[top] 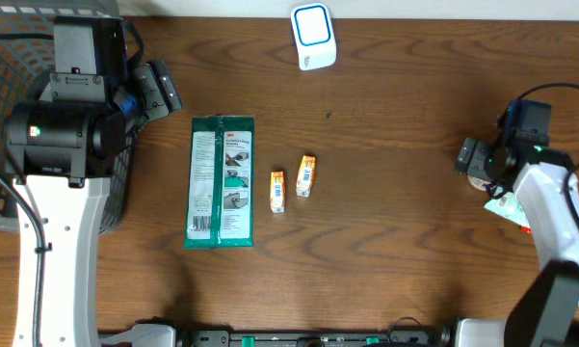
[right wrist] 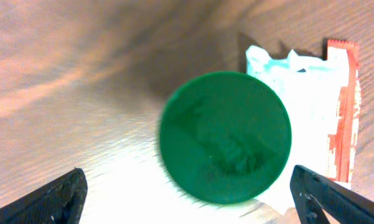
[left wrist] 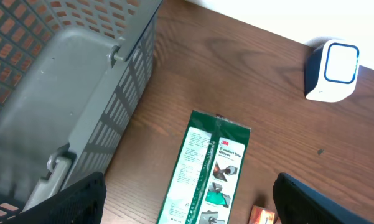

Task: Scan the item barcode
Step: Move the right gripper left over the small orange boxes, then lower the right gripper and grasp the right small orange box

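One orange packet sits nearer, so the robot's right gripper should move up off the lid, to the left in the overhead view, and down around that nearer packet [top: 306, 176].
A white barcode scanner [top: 313, 37] with a blue-rimmed face stands at the table's far edge, also in the left wrist view as the scanner [left wrist: 333, 70]. A green 3M packet [top: 223, 181] lies flat left of centre, label up. Two small orange packets [top: 292, 183] lie beside it. My left gripper [top: 159, 89] hovers open above the packet's far end [left wrist: 215, 162], holding nothing. At the right, my right gripper [right wrist: 187, 186] stands open just above a round green lid [right wrist: 225, 137], fingers wide on either side of it and not touching. A white sachet with a red edge [right wrist: 317, 106] lies beside the lid.
A grey mesh basket [left wrist: 68, 81] stands at the left edge of the table, close under my left arm. In the overhead view, the white sachet [top: 509, 207] pokes out from under my right arm near the right edge.
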Robot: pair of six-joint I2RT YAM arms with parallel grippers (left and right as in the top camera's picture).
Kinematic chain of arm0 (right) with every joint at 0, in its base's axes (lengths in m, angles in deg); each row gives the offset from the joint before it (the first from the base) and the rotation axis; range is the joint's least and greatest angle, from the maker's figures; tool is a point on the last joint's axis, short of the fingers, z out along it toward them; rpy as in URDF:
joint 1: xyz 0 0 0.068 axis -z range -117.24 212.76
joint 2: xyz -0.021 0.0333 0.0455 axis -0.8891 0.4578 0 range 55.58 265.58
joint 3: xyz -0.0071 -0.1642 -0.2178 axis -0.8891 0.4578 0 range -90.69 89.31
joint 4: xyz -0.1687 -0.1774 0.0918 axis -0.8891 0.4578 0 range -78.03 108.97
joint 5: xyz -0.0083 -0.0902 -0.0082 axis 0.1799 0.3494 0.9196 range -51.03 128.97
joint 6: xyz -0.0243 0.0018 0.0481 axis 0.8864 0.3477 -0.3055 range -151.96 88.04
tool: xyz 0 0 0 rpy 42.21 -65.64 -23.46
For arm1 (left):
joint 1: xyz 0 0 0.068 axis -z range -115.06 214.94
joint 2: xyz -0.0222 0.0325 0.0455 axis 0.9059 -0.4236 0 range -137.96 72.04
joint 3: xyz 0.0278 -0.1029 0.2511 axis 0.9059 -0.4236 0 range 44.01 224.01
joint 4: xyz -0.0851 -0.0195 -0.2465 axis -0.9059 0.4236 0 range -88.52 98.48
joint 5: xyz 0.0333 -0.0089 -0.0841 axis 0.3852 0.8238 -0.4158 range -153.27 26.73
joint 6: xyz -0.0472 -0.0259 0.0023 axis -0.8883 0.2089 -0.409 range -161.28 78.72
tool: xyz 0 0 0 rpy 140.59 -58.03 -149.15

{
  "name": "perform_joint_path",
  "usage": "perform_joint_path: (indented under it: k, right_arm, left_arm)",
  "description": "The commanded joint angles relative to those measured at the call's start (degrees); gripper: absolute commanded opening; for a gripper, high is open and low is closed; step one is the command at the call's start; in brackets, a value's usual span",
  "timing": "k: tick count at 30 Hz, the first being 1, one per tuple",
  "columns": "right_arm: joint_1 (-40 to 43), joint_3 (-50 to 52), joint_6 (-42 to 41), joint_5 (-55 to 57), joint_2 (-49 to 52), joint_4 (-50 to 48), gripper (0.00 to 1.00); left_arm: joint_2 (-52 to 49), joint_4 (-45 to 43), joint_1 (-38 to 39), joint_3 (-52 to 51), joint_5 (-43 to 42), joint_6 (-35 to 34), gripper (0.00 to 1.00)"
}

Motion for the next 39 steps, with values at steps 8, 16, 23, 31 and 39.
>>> perform_joint_path:
  k: [8, 16, 23, 31, 39]
  right_arm:
    - [-5.3, 0.0, -3.8, -24.3, -3.7, -1.0, 0.99]
    - [-18.0, 0.0, -8.9, -34.0, -3.4, -10.2, 0.99]
    - [-32.2, 0.0, -13.3, -25.0, -0.5, -16.5, 0.93]
    - [-44.3, 0.0, -16.9, -8.5, 6.4, -21.2, 0.89]
    - [-46.8, 0.0, -20.4, -6.1, 12.7, -23.5, 0.75]
  left_arm:
    - [-0.1, 0.2, -0.2, 0.0, 0.3, 0.5, 0.86]
    - [-0.1, 0.2, -0.2, 0.0, 0.3, 0.5, 0.86]
    - [-0.1, 0.2, -0.2, 0.0, 0.3, 0.5, 0.86]
    - [-0.1, 0.2, -0.2, 0.0, 0.3, 0.5, 0.86]
    - [-0.1, 0.2, -0.2, 0.0, 0.3, 0.5, 0.86]
